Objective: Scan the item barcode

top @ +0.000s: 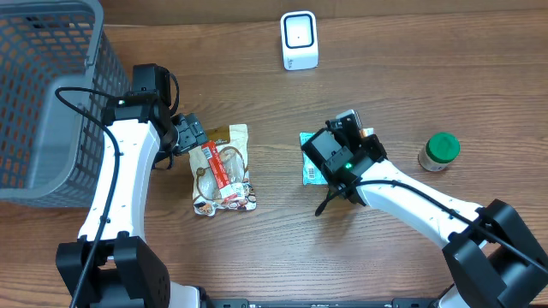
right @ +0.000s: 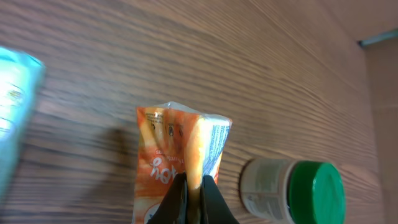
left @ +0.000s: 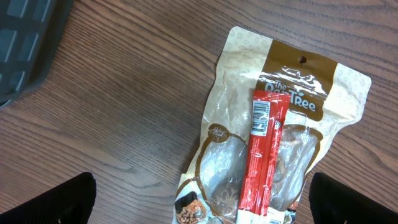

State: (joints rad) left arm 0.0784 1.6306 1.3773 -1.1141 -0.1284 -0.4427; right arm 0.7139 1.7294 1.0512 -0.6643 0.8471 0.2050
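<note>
The orange packet's fold will be let go next as my right gripper moves down to bare wood toward the jar, clear of the teal packet.
My right gripper is shut on the edge of a small orange snack packet, held just above the wood. In the overhead view the right gripper stands right of centre and hides most of that packet. The white barcode scanner stands at the back of the table, well apart from it. My left gripper hangs wide open over a tan treat bag with a red stick pack lying on it, barcode facing up. The left gripper holds nothing.
A grey mesh basket fills the back left corner. A jar with a green lid stands at the right, close to the held packet. A teal packet lies flat under the right arm.
</note>
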